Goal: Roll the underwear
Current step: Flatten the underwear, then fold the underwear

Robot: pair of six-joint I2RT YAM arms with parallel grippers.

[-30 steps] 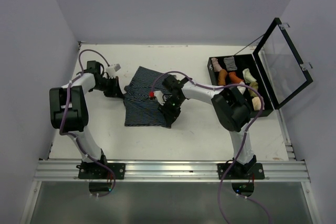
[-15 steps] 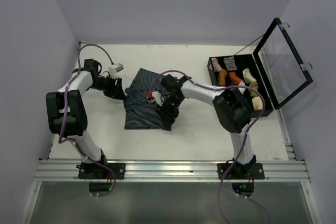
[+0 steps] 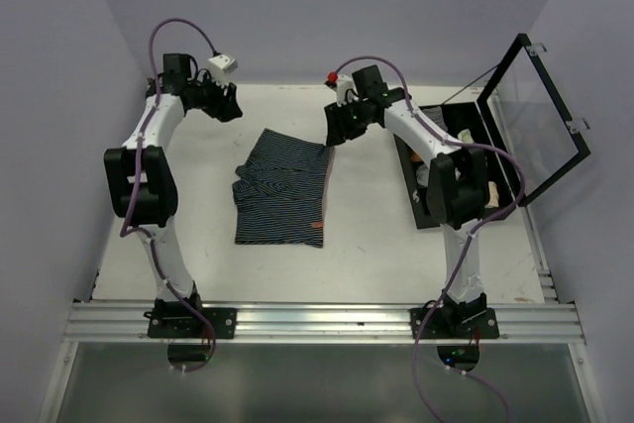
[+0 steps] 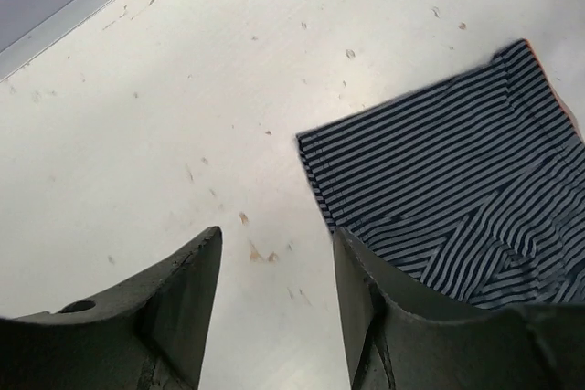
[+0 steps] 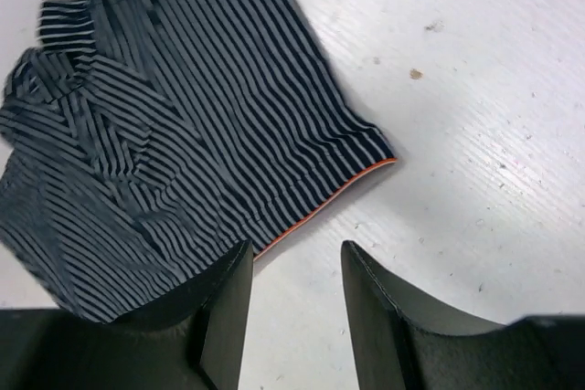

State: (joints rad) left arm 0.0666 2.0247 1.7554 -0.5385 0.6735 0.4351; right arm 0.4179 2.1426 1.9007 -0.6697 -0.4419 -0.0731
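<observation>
I will move my left gripper to the right in the top view and down onto the underwear's closest far corner [image 3: 266, 132] [image 4: 303, 142], because there is only bare table between its fingers.
The dark blue striped underwear [image 3: 282, 188] lies spread on the white table, folded over with rumpled layers near its left side and an orange hem on its right edge. My left gripper [image 3: 231, 106] hangs open beyond the cloth's far left corner, with only bare table between its fingers. In the left wrist view the underwear [image 4: 457, 180] lies to the right of the left gripper [image 4: 277, 237]. My right gripper [image 3: 337, 128] stands open just past the far right corner. In the right wrist view the underwear [image 5: 183, 125] is up and left of the empty right gripper [image 5: 297, 251].
A black case [image 3: 507, 207] with several rolled socks stands at the right, its clear lid [image 3: 540, 111] raised. Grey walls close in the table at the back and on both sides. A metal rail [image 3: 317, 322] runs along the near edge.
Both grippers have let go of the underwear, opened, and pulled away toward the back of the table. The cloth now lies free on the table.
</observation>
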